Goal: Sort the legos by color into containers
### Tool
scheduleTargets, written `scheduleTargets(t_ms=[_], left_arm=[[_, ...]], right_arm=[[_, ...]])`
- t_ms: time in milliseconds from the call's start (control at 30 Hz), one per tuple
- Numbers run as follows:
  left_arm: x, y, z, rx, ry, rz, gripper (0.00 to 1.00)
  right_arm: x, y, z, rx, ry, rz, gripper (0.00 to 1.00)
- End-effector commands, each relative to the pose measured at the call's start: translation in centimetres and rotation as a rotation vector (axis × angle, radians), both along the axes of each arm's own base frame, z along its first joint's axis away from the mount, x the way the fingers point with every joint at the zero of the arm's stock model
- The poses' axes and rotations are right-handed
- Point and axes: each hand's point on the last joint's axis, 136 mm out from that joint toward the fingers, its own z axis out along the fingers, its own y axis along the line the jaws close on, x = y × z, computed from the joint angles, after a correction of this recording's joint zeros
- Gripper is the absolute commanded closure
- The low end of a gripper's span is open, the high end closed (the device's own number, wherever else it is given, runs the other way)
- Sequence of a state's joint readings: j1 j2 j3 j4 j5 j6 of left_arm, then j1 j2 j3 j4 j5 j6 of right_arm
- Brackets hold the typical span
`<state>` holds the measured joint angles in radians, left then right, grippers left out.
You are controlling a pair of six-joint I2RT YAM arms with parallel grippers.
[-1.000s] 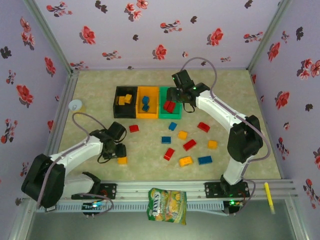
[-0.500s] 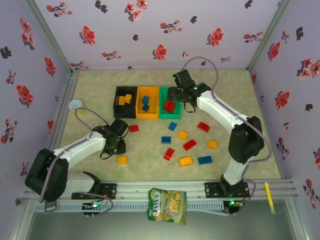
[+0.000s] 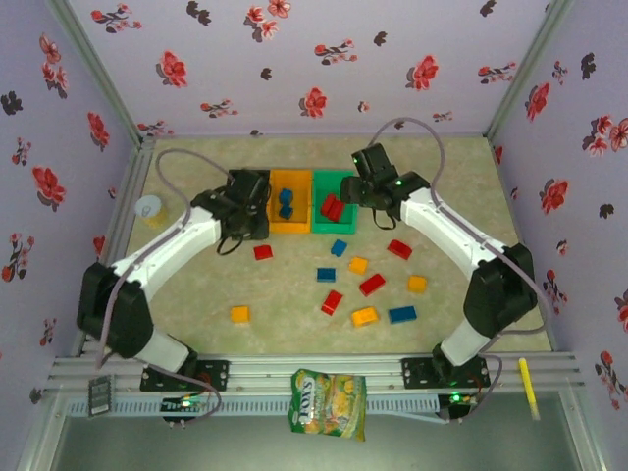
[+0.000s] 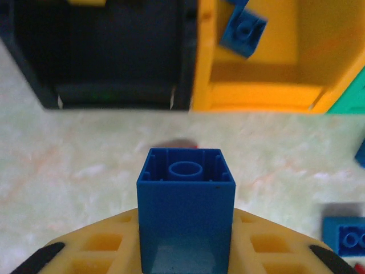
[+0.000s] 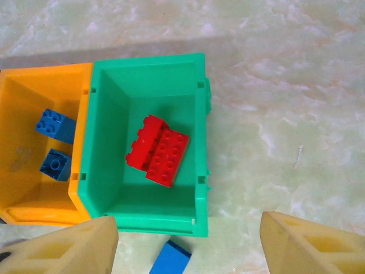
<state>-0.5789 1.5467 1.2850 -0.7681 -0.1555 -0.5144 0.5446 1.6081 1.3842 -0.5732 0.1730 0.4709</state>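
I should carry the blue lego outward with my left gripper next, over the orange container, and let it go there, because blue legos are already in that container.
My left gripper point(image 4: 186, 242) is shut on a blue lego point(image 4: 186, 197), held above the floor just in front of the seam between the black container point(image 4: 114, 97) and the orange container point(image 4: 256, 94). In the top view the left gripper point(image 3: 250, 218) covers much of the black container point(image 3: 232, 181). My right gripper point(image 5: 188, 228) stands open and empty over the near wall of the green container point(image 5: 142, 220), which holds red legos point(image 5: 159, 149). Blue legos point(image 5: 55, 125) lie in the orange container point(image 3: 276, 201). Several loose legos lie on the floor, among them a yellow one point(image 3: 239, 314).
A red lego point(image 3: 263, 252) and a blue lego point(image 3: 339, 247) lie just in front of the containers. A white tape roll point(image 3: 148, 207) sits at the left wall, a snack bag point(image 3: 329, 402) hangs on the front rail, and a yellow marker point(image 3: 527, 386) lies at the front right.
My left arm has swung from beside the yellow lego at the front left up to the containers, its jaws closing on a blue lego. My right gripper has shifted slightly right.
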Motion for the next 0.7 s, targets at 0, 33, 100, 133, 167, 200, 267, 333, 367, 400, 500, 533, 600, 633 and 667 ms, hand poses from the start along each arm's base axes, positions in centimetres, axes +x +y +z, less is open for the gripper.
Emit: scheduleTargets(t_ms=[0, 33, 100, 133, 167, 200, 267, 333, 367, 400, 500, 533, 600, 633, 667], left_arm=[[3.1, -1.5, 1.3, 0.039, -0.036, -0.051, 0.75], [4.3, -2.3, 1.4, 0.037, -0.046, -0.06, 0.76], [6.3, -3.6, 1.4, 0.035, -0.055, -0.081, 0.76], [7.2, -4.2, 1.1, 0.035, -0.048, -0.095, 0.76], [8.2, -5.0, 1.1, 0.028, -0.046, -0.112, 0.76], [8.9, -5.6, 1.0, 0.022, -0.043, -0.126, 0.76], [10.2, -7.1, 0.7, 0.0, -0.039, -0.163, 0.76], [11.2, -8.1, 0.5, -0.015, -0.033, -0.181, 0.76], [11.7, -8.5, 0.3, -0.017, -0.029, -0.186, 0.76], [12.0, -8.7, 0.1, -0.017, -0.023, -0.19, 0.76], [12.5, -9.4, -0.7, -0.026, -0.005, -0.206, 0.75], [12.6, -9.6, -0.8, -0.032, -0.001, -0.214, 0.74], [12.6, -9.7, -1.2, -0.035, 0.005, -0.218, 0.7], [12.5, -9.7, -1.2, -0.035, 0.006, -0.218, 0.67], [12.5, -9.7, -1.1, -0.036, 0.005, -0.217, 0.62]], right_arm=[[-0.4, -1.1, 0.2, -0.01, -0.016, -0.02, 0.33], [-0.6, -1.2, 0.1, -0.005, -0.014, -0.019, 0.33], [-1.0, -1.3, 0.2, 0.006, -0.014, -0.02, 0.33], [-1.2, -1.2, 0.1, 0.013, -0.011, -0.019, 0.33], [-1.4, -1.2, 0.0, 0.022, -0.009, -0.018, 0.33], [-1.6, -1.1, -0.1, 0.032, -0.006, -0.017, 0.33], [-2.0, -1.2, -0.5, 0.042, 0.002, -0.019, 0.33], [-2.3, -1.5, -0.9, 0.04, 0.009, -0.025, 0.33], [-2.5, -1.6, -1.1, 0.039, 0.012, -0.027, 0.33], [-2.6, -1.7, -1.1, 0.039, 0.012, -0.03, 0.33], [-2.8, -1.7, -1.1, 0.046, 0.01, -0.03, 0.33], [-2.9, -1.7, -1.0, 0.052, 0.009, -0.029, 0.33], [-3.0, -1.8, -1.1, 0.05, 0.011, -0.03, 0.33], [-3.0, -1.8, -1.0, 0.05, 0.01, -0.03, 0.33], [-3.0, -1.8, -1.0, 0.047, 0.01, -0.03, 0.33]])
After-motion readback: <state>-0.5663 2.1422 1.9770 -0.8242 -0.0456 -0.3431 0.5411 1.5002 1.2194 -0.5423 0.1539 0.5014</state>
